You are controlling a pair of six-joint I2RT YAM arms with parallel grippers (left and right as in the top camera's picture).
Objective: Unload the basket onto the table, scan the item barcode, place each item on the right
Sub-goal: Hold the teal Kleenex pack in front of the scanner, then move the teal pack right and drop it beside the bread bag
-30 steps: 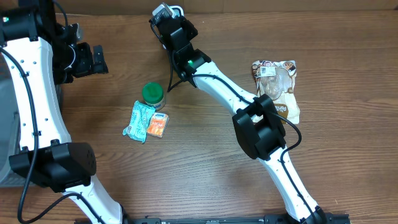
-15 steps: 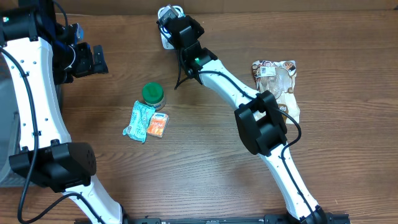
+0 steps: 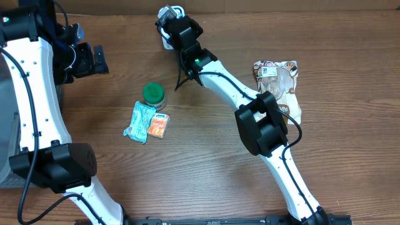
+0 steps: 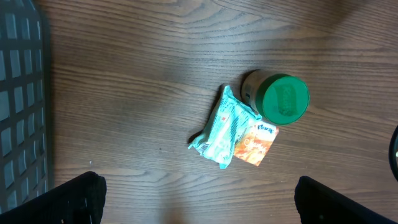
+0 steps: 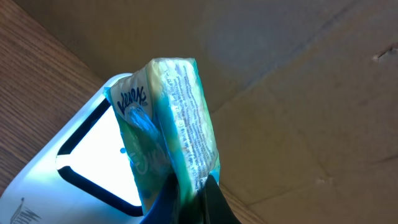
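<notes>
I should move my right gripper back, down and to the right in the overhead view, and release the pack beside the snack bag, apart from the jar.
A teal Kleenex tissue pack (image 5: 169,118) stands upright in my right gripper (image 5: 189,194), which is shut on its lower end. It hangs just over the lit window of the white barcode scanner (image 5: 37,190). From overhead the right gripper (image 3: 170,19) is at the table's far edge, covering most of the scanner (image 3: 167,10); the pack is hidden there. Raised over the table's left side, my left gripper (image 3: 100,60) is open. Its dark fingertips (image 4: 81,196) stand wide apart with only wood between them.
A green-lidded jar (image 3: 153,95), a second teal pack (image 3: 139,120) and an orange pack (image 3: 158,125) lie together left of centre. A snack bag (image 3: 278,87) lies at the right. A grey mesh basket (image 4: 22,93) borders the left edge. A cardboard wall (image 5: 298,74) stands behind the scanner.
The right gripper has shifted slightly right along the far edge, over the scanner, then held still. The left arm has not moved.
</notes>
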